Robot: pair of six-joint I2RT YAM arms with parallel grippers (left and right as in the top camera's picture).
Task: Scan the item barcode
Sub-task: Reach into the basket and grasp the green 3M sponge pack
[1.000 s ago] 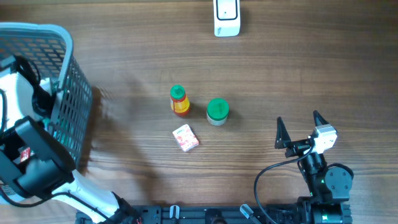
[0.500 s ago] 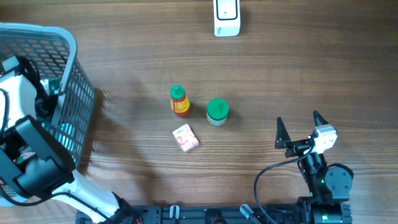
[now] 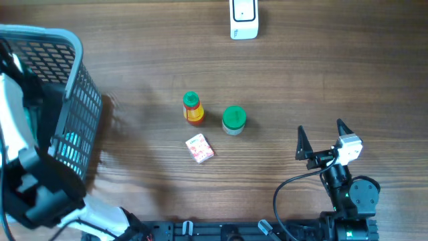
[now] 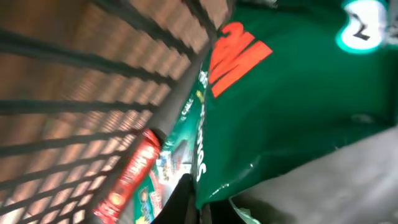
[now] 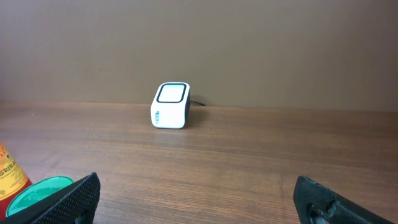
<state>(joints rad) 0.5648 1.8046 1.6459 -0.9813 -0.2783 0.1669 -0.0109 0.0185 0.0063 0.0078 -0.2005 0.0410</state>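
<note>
The tabletop is open at the gap between bottle and jar (image 3: 214, 120), so my left gripper should next move up from the basket (image 3: 75, 100), then down toward that gap to let go of the green pack.
My left arm (image 3: 15, 144) reaches down into the grey mesh basket (image 3: 75, 100) at the table's left edge; its gripper is hidden from overhead. In the left wrist view the left gripper (image 4: 200, 208) is shut on the lower edge of a green pack (image 4: 292, 106) with a red logo. A red packet (image 4: 132, 182) lies beside the pack. The white barcode scanner (image 3: 243, 18) stands at the far edge, also seen as a scanner (image 5: 170, 106) in the right wrist view. My right gripper (image 3: 326, 139) is open near the front right, holding nothing.
Mid-table stand a green-capped orange bottle (image 3: 192, 108), a green-lidded jar (image 3: 234, 119) and a small pink box (image 3: 199, 148). The basket's bars (image 4: 81, 106) close in on the left gripper. The jar lid (image 5: 34, 193) shows at the right wrist view's lower left.
The left gripper has shut on the green pack inside the basket. The left arm shifted within the basket, and the basket slid slightly right. The right arm has not moved.
</note>
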